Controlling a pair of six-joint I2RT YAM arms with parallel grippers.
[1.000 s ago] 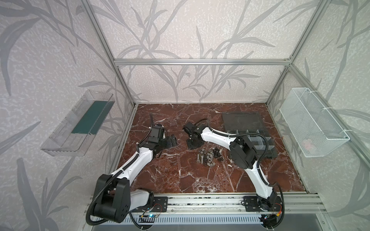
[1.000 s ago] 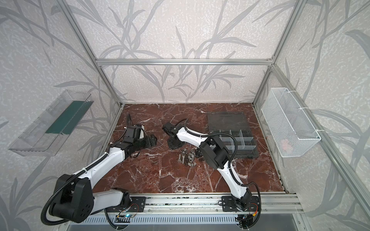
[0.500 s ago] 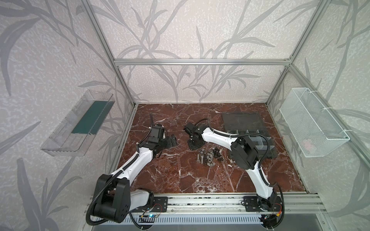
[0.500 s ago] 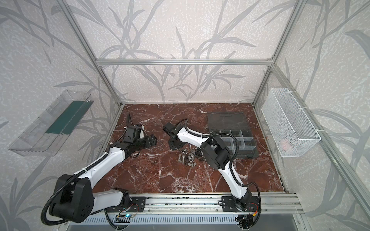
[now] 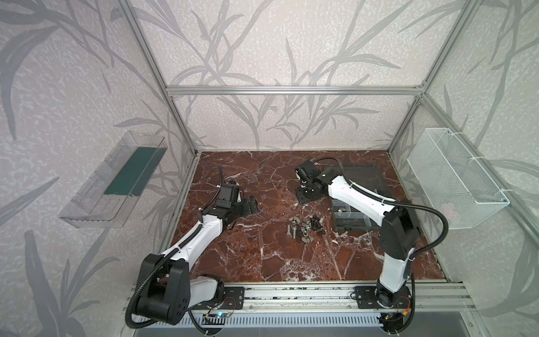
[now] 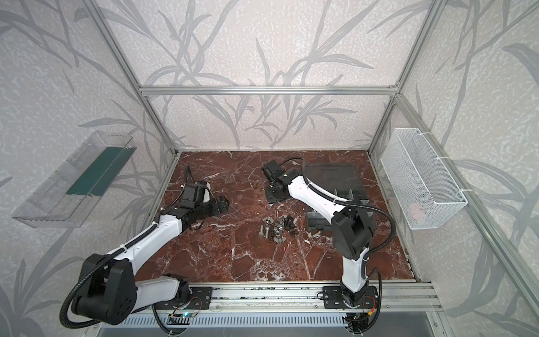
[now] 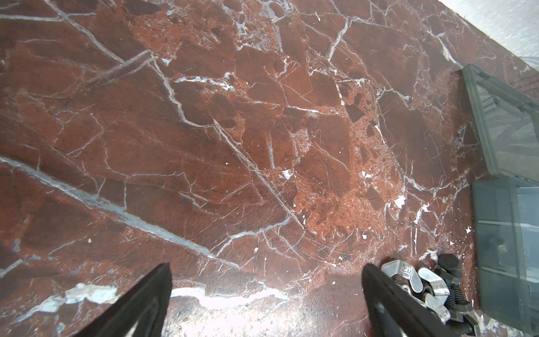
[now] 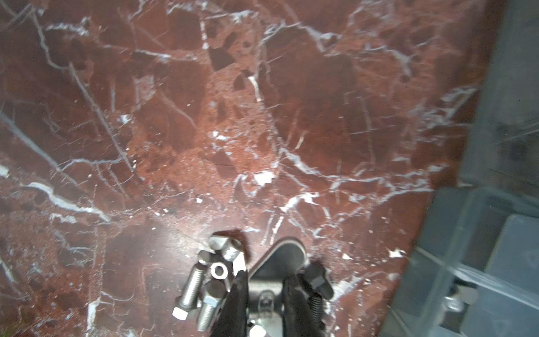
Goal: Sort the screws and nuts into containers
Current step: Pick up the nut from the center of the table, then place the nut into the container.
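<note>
My right gripper should next move across to the organiser and down over its heap-side section (image 5: 339, 208) (image 8: 459, 300) to let go of the wing nut, because a silver piece is already in there.
The loose screws and nuts (image 5: 304, 230) (image 6: 277, 229) lie in a small heap on the red marble, just left of the dark grey organiser with its containers (image 5: 350, 223) (image 6: 347, 194). My right gripper (image 8: 265, 277) is shut on a silver wing nut (image 8: 280, 259); silver bolts (image 8: 192, 289) and a black screw (image 8: 319, 280) show close around its fingers. In both top views the right gripper (image 5: 307, 194) (image 6: 275, 194) hangs behind the heap, tips hidden. My left gripper (image 7: 266, 267) (image 5: 249, 204) is open over bare marble, the heap (image 7: 423, 280) beside one finger.
The organiser's flat lid (image 5: 364, 178) lies open behind the compartments. A silver piece (image 8: 455, 300) rests in one compartment. A clear tray with a green strip (image 5: 116, 178) hangs on the left wall, a white mesh basket (image 5: 455, 181) on the right wall.
The right gripper has shifted back and to the right, toward the organiser, with its jaws shut. The left arm has stayed still.
</note>
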